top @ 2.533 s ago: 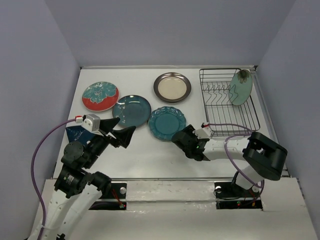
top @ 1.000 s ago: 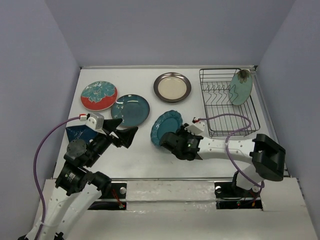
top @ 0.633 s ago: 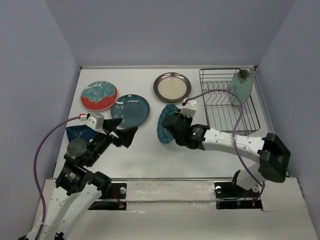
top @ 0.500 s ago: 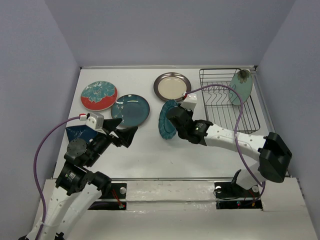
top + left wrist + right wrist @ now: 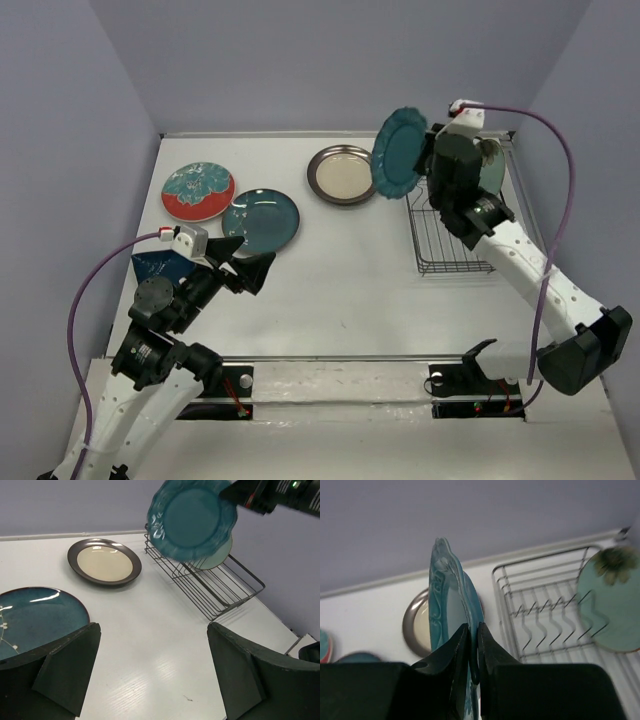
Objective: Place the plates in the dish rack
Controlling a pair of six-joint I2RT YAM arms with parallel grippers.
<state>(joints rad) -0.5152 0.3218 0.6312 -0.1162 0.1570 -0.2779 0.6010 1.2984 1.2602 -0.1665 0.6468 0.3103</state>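
Note:
The rack's empty wires beside the mint green plate are below the robot's right gripper and to its right in the top view, so the gripper moves that way and down next.
My right gripper is shut on the rim of the scalloped teal plate, holding it on edge in the air over the left end of the black wire dish rack. In the right wrist view the plate stands edge-on between the fingers. A pale mint green plate stands upright in the rack. The brown-rimmed cream plate, dark teal plate and red-rimmed plate lie flat on the table. My left gripper hovers open and holds nothing.
Walls close in the white table on the left, back and right. A dark blue triangular piece lies under the left arm. The left wrist view shows the rack to the right and the cream plate ahead.
The right arm has lifted the scalloped teal plate off the table and carried it up and to the right, over the rack's left end. The left arm has stayed put.

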